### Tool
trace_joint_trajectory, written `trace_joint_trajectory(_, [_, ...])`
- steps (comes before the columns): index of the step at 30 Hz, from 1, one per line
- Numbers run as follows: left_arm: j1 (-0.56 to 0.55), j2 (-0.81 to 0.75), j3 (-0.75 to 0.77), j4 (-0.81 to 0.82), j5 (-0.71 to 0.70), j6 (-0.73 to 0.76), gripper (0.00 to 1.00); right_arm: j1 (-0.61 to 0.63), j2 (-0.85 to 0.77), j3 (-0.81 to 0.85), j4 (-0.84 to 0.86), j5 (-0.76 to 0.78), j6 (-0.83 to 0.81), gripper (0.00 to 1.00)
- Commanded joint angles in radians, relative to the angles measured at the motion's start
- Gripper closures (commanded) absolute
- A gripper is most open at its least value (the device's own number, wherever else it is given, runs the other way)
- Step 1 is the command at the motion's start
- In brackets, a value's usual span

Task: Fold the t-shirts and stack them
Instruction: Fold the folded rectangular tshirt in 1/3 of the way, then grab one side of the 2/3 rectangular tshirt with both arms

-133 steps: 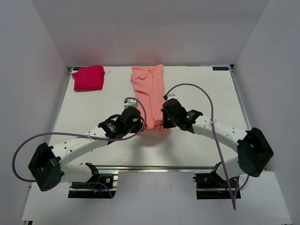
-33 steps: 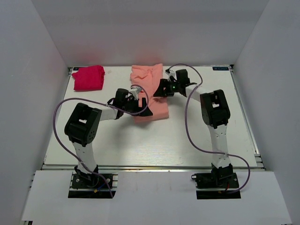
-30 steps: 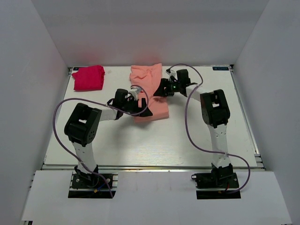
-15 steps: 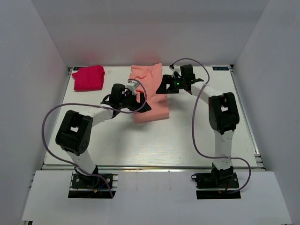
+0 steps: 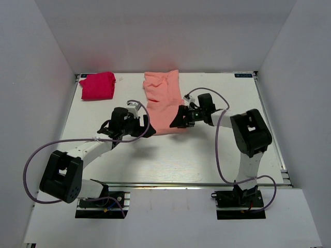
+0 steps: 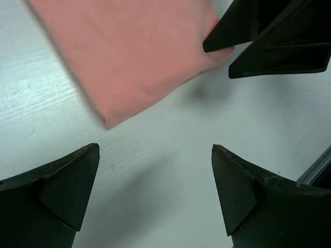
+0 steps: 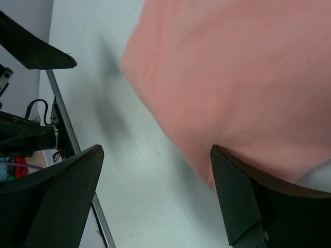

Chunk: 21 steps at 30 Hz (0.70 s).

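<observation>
My left gripper comes down onto the salmon t-shirt's closest near corner (image 5: 154, 133) (image 6: 109, 120) next.
The salmon t-shirt (image 5: 163, 103) lies folded into a flat rectangle at the table's back middle, and shows as well in the left wrist view (image 6: 139, 51) and the right wrist view (image 7: 232, 77). The magenta-red t-shirt (image 5: 97, 85) rests as a small folded bundle at the back left. My left gripper (image 5: 147, 129) (image 6: 155, 148) is open and empty over bare table, just off the salmon shirt's near left corner. My right gripper (image 5: 179, 119) (image 7: 156, 150) is open too, at the near right corner, one finger (image 7: 248, 196) over the shirt's edge.
The white table (image 5: 207, 150) is boxed in by white walls on three sides. A metal rail (image 7: 67, 139) runs along its edge in the right wrist view. Purple cables loop from both arms. The right gripper's fingers (image 6: 269, 36) show in the left wrist view.
The salmon shirt, a long strip earlier, has become shorter, its near end now folded back over it. Both grippers have moved apart to its near corners, and both have opened.
</observation>
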Motion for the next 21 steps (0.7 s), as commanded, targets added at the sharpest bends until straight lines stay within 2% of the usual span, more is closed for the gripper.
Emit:
trace_joint_trajectory(1, [0.007,-0.041,-0.023,-0.042,-0.055,-0.022,0.01,-0.011,0.076,-0.03,0.159,-0.051,0.059,0.1])
trace_joint_trajectory(3, [0.007,-0.041,-0.023,-0.051,-0.055,-0.022,0.01,-0.011,0.114,-0.027,0.126,0.009,0.04,0.1])
trace_joint_trajectory(6, [0.016,-0.03,-0.023,-0.06,-0.064,-0.022,0.01,-0.004,0.122,0.009,0.069,0.02,0.007,0.1])
trace_joint_trajectory(13, [0.004,0.044,0.016,-0.077,-0.118,-0.013,0.01,0.004,-0.105,0.027,-0.049,0.106,-0.059,0.1])
trace_joint_trajectory(19, [-0.005,0.139,0.079,-0.057,-0.107,-0.013,0.01,0.001,-0.226,-0.028,-0.213,0.342,-0.066,0.1])
trace_joint_trajectory(21, [-0.005,0.189,0.099,-0.057,-0.107,-0.004,0.05,-0.003,-0.235,-0.049,-0.249,0.41,-0.073,0.1])
